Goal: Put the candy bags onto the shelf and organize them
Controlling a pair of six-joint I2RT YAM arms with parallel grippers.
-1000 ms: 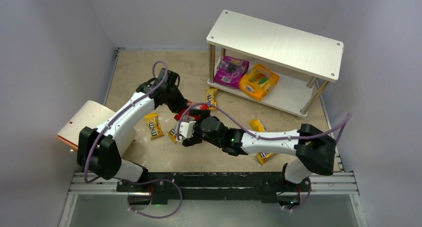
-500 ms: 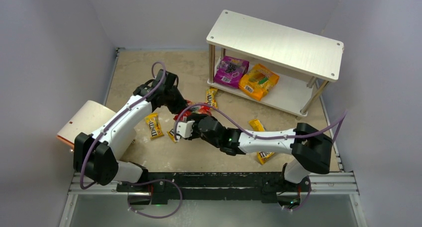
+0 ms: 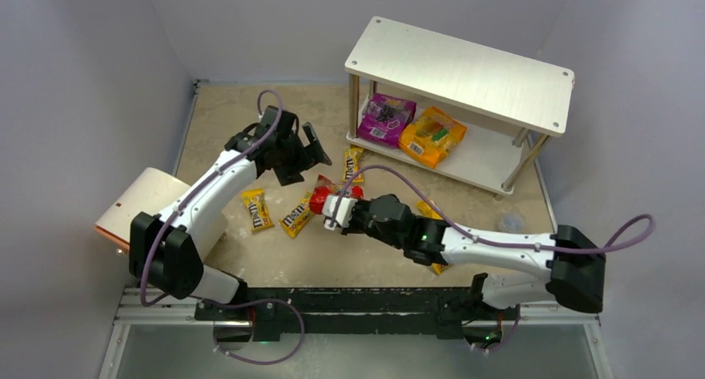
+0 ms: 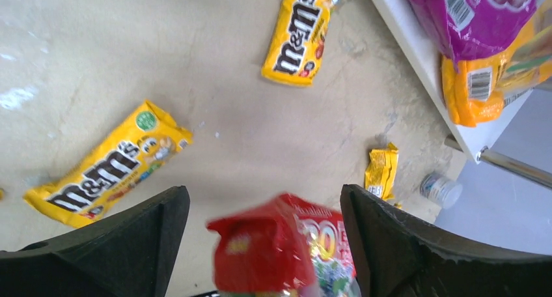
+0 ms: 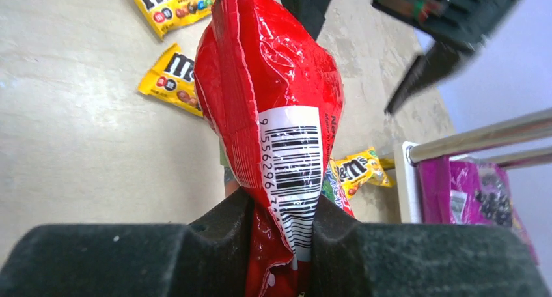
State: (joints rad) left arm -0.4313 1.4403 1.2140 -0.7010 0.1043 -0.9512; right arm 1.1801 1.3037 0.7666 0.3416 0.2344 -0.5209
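Note:
My right gripper has an empty end of the lower board (image 3: pixel 490 159) to go to, past the orange bag (image 3: pixel 431 135). It should turn toward the shelf and swing outward over the board to that end.
My right gripper (image 3: pixel 334 206) is shut on the bottom edge of the red candy bag (image 3: pixel 322 198), which stands upright with its barcode toward the camera in the right wrist view (image 5: pixel 273 101). My left gripper (image 3: pixel 303 161) hangs open just behind it, and the red bag's top (image 4: pixel 286 251) shows between its spread fingers without touching them. The purple bag (image 3: pixel 385 119) and orange bag (image 3: pixel 431 135) lie on the shelf's lower board (image 3: pixel 490 159). Yellow M&M's packets lie on the floor (image 3: pixel 257 209), (image 3: pixel 297 214), (image 3: pixel 354 163), (image 3: pixel 428 208).
A white-and-tan cylinder (image 3: pixel 141 203) lies at the left wall. A small clear round object (image 3: pixel 510 222) sits near the shelf's front right post. The shelf's top board (image 3: pixel 461 71) is bare. Grey walls close in on three sides.
The left gripper has opened, let go of the red bag and drawn back. The right gripper has shut on the bag, and the right arm has swung out to the right.

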